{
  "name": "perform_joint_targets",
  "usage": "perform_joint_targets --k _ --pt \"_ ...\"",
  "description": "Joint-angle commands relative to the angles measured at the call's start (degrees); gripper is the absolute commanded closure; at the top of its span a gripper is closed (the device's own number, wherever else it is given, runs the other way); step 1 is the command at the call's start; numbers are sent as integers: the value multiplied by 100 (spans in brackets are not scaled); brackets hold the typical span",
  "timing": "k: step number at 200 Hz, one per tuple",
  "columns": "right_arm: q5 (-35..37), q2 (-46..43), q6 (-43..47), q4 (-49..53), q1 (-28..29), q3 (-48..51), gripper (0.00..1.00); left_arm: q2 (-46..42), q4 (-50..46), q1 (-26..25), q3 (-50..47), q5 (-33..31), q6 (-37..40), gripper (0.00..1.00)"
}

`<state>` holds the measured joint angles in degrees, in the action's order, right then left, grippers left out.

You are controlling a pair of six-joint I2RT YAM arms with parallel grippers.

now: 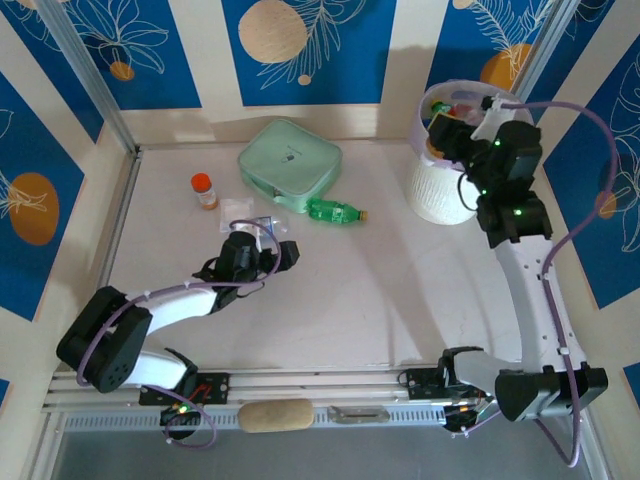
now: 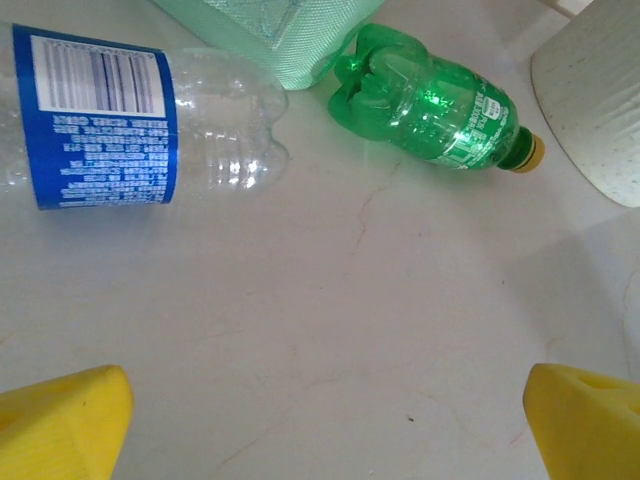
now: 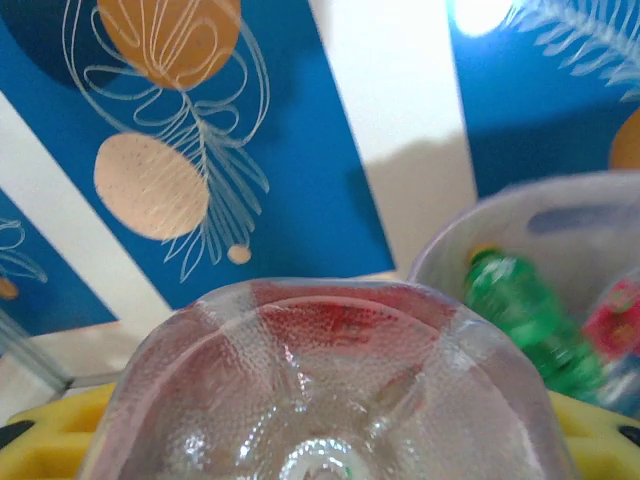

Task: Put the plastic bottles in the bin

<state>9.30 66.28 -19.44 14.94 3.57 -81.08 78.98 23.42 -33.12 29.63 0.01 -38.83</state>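
Next, my right gripper will swing outward across the rim of the bin's lined opening (image 1: 464, 102) (image 3: 565, 265) and release the clear bottle inside, since the opening lies below and outward of the gripper.
A clear plastic bottle (image 2: 100, 130) with a blue label lies on its side on the table, and a green bottle (image 2: 430, 110) with a yellow-green cap lies to its right; from above they are the clear bottle (image 1: 248, 215) and the green bottle (image 1: 335, 212). My left gripper (image 2: 325, 430) hangs open just short of them, nothing between its yellow fingertips (image 2: 60, 420). My right gripper (image 1: 447, 135) is above the bin (image 1: 440, 195), shut on a clear bottle (image 3: 330, 390) whose base faces the wrist camera. Inside the bin's lined rim (image 3: 560, 215) lies another green bottle (image 3: 520, 310).
A mint-green zip pouch (image 1: 290, 163) lies at the back, touching the green bottle's base. An orange-capped pill bottle (image 1: 204, 190) stands left of it. The bin's white wall (image 2: 595, 110) is to the right of the green bottle. A metal post runs along the table's left edge.
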Motion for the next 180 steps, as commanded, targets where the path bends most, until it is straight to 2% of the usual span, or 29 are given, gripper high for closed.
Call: perform_joint_targets --k 1,64,153,180 --pt "226 145 587 312 -314 -486 49 107 302 19 155 200 -67 0" --pt "932 1581 990 1027 -847 -2144 51 -86 111 20 115 184 15 0" --pt "2342 4112 1750 3577 -1115 -5364 50 -223 -154 24 187 145 244 0" --pt "2511 4341 1868 3530 -1131 -5397 50 -221 -205 20 197 148 286 0"
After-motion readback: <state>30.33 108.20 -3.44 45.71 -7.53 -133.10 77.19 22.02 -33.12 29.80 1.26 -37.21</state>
